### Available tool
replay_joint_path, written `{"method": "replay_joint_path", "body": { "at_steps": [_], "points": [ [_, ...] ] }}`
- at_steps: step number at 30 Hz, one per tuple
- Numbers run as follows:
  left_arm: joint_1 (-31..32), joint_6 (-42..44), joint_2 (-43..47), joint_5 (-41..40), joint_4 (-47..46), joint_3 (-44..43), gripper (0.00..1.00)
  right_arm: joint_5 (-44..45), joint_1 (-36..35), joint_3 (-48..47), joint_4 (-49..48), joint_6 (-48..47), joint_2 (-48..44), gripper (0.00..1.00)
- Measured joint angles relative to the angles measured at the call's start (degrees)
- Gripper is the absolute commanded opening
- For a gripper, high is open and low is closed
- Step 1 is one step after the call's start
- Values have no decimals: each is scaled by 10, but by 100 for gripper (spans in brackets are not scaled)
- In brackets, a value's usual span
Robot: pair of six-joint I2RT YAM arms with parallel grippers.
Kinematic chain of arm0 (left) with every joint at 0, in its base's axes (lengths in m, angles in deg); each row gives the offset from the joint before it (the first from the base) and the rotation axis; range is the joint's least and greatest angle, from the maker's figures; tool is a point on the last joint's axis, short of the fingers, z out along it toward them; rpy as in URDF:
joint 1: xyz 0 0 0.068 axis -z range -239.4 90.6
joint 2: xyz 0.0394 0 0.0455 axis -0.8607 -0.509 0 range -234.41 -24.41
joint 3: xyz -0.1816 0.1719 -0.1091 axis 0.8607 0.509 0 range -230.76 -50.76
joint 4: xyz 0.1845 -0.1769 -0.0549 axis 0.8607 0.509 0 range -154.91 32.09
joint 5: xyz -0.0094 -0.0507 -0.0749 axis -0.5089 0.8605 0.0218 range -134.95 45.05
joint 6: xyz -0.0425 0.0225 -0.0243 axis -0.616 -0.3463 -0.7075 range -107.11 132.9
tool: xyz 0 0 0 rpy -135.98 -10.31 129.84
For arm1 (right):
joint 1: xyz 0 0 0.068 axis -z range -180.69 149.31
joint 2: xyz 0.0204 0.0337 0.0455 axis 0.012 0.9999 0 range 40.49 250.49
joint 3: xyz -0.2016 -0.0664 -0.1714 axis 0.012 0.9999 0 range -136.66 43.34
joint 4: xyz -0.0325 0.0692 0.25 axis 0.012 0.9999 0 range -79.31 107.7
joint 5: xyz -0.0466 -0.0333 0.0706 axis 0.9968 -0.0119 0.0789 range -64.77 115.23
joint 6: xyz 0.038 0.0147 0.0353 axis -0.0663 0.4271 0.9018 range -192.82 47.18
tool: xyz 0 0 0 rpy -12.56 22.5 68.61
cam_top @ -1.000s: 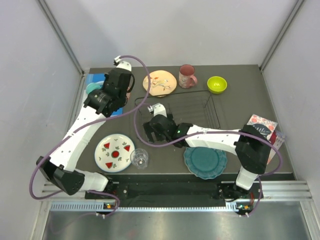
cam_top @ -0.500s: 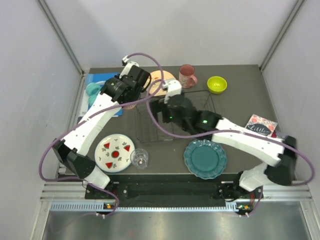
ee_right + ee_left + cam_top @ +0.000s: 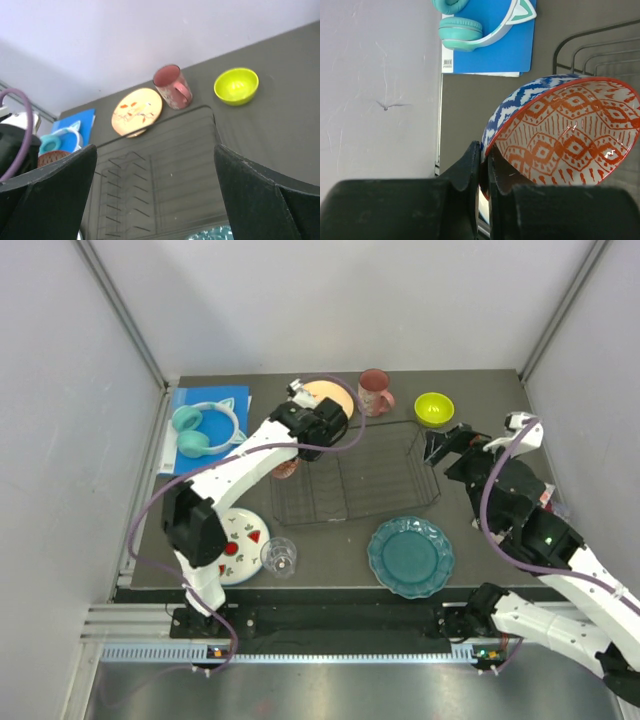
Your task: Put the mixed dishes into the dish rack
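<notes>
The left gripper brings the red-patterned bowl down next, toward the rack's middle, into the rack's end near the headphones, as it still hangs above the rack's wires.
My left gripper [image 3: 484,156] is shut on the rim of the red-patterned bowl [image 3: 565,131], which hangs tilted at the dish rack's [image 3: 355,478] left end. From above only a sliver of that bowl [image 3: 285,468] shows under the left gripper [image 3: 292,455]. My right gripper [image 3: 440,445] stands open with nothing in it at the rack's right end, looking over the rack [image 3: 165,170]. On the table lie the cream floral plate [image 3: 328,396], pink mug [image 3: 375,392], lime-green bowl [image 3: 434,408], teal scalloped plate [image 3: 410,557], clear glass [image 3: 279,557] and white plate with red shapes [image 3: 243,537].
Teal headphones [image 3: 208,427] rest on a blue book [image 3: 490,47] at the back left, close to the left wall. The left arm crosses over part of the white plate. Grey walls close in the table on three sides.
The left arm has swung right from beside the headphones to the rack's left end. The right arm has pulled back from over the rack to its right side.
</notes>
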Motion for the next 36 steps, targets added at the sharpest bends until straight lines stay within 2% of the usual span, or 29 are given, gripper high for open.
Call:
{"method": "replay_joint_path", "body": {
  "at_steps": [8, 22, 28, 32, 36],
  "points": [
    [2, -62, -121, -66, 3, -28, 0, -1, 22, 19, 26, 19, 22, 100],
    [10, -151, -204, -160, 8, -44, 0, -50, 78, 22, 38, 20, 12, 100],
    [16, -171, -253, -193, 10, -46, 0, -76, 91, 22, 38, 24, 16, 100],
    [6, -167, -299, -212, 17, -87, 0, -93, 92, 22, 38, 30, 21, 100],
    [-7, -154, -326, -232, 12, -131, 7, -99, 92, 22, 38, 35, 21, 100]
  ]
}}
